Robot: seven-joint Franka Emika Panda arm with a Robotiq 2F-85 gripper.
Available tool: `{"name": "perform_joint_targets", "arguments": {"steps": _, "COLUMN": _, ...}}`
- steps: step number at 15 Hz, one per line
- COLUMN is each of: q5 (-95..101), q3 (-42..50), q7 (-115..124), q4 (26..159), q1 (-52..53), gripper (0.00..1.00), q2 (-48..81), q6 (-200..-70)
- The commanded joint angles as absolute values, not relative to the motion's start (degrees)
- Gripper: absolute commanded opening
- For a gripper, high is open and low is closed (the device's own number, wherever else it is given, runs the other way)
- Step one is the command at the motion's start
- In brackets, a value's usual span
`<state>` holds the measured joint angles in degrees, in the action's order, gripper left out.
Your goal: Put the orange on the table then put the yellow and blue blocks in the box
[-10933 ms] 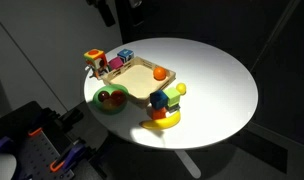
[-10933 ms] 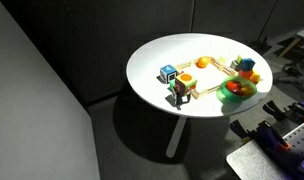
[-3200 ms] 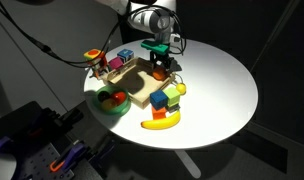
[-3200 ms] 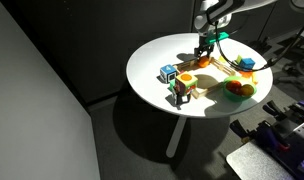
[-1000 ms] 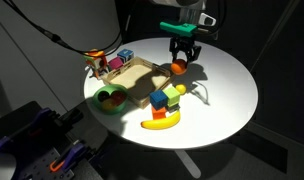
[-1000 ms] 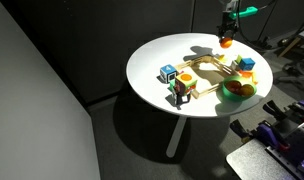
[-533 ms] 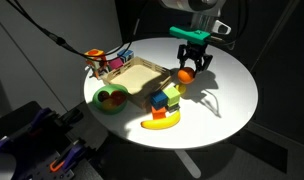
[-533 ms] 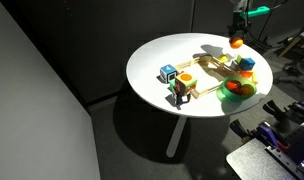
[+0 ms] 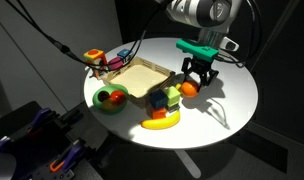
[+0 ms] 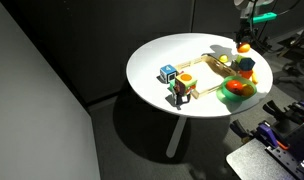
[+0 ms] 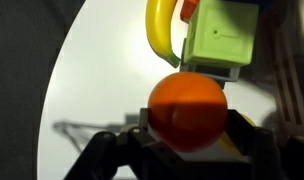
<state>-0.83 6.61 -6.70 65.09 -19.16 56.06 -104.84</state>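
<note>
My gripper will next lower the orange, still hanging above the table, to the bare white tabletop beside the green block [image 11: 222, 35] and release it.
My gripper [image 9: 193, 86] is shut on the orange [image 9: 190, 87], a small round bright-orange ball held just above the white table [image 9: 227, 100]. It hangs right beside a cluster of blocks near the box's corner. The orange [image 11: 188, 110] fills the wrist view between the dark fingers, with a green block [image 11: 222, 35] just beyond it. The light green block [image 9: 157, 102] sits at the cluster's edge. The blue block [image 10: 247, 64] shows below the orange [image 10: 244, 47]. The light wooden box [image 9: 142, 78] lies apart from the gripper.
A yellow banana [image 9: 160, 122] lies in front of the blocks. A green bowl [image 9: 112, 98] with a red-orange piece sits by the box. Small toys [image 9: 95, 60] stand behind the box, and two more toys [image 10: 174, 82] show at the table's far side.
The gripper has carried the orange away from the box, across and down, to just beside the block cluster. Nothing else has moved.
</note>
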Motion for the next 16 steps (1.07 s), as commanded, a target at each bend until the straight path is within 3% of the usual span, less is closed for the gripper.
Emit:
{"name": "perform_joint_targets", "arguments": {"steps": 1, "q5": -0.8, "q3": 6.7, "q7": -8.5, "q4": 63.2, "q1": -20.1, "gripper": 0.52, "q2": 57.8, "q6": -103.2}}
{"name": "perform_joint_targets", "arguments": {"steps": 13, "q5": 0.1, "q3": 6.8, "q7": -12.1, "q4": 62.8, "q1": -20.2, "gripper": 0.52, "q2": 60.4, "q6": -104.3}}
{"name": "perform_joint_targets", "arguments": {"steps": 14, "q5": 0.1, "q3": 6.8, "q7": -12.1, "q4": 62.7, "q1": -20.2, "gripper": 0.84, "q2": 60.6, "q6": -104.4}}
{"name": "perform_joint_targets", "arguments": {"steps": 15, "q5": 0.1, "q3": 6.9, "q7": -12.1, "q4": 62.6, "q1": -20.2, "gripper": 0.95, "q2": 60.6, "q6": -104.5}}
{"name": "perform_joint_targets", "arguments": {"steps": 16, "q5": 0.2, "q3": 6.9, "q7": -12.0, "q4": 62.6, "q1": -20.1, "gripper": 1.0, "q2": 60.7, "q6": -104.6}}
